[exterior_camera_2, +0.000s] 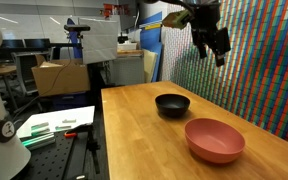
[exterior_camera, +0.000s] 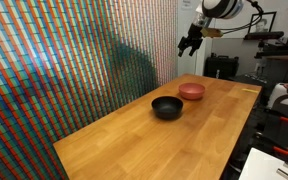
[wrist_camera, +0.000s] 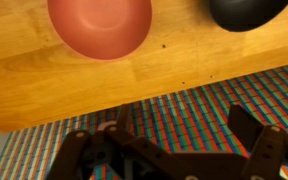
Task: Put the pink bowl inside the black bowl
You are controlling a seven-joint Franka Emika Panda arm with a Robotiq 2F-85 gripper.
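Observation:
The pink bowl's rim by the black bowl lies below the gripper, so the gripper will next go down, mostly straight, onto that rim.
The pink bowl (exterior_camera: pixel 191 91) sits on the wooden table (exterior_camera: pixel 144 140), just beyond the black bowl (exterior_camera: pixel 166 107); the two stand close together, apart. Both also show in an exterior view, pink (exterior_camera_2: pixel 215 140) nearer the camera and black (exterior_camera_2: pixel 172 104) behind it. In the wrist view the pink bowl (wrist_camera: pixel 100 25) is at top left and the black bowl (wrist_camera: pixel 246 12) at top right. My gripper (exterior_camera: pixel 190 42) hangs high above the table, empty, fingers spread open (wrist_camera: pixel 179 125); it also shows in an exterior view (exterior_camera_2: pixel 212 45).
A wall of fine multicoloured stripes (exterior_camera: pixel 74 60) runs along one long side of the table. Lab equipment and a workbench (exterior_camera_2: pixel 44 125) stand beyond the table's other edge. A black case (exterior_camera: pixel 284 70) stands past the far end.

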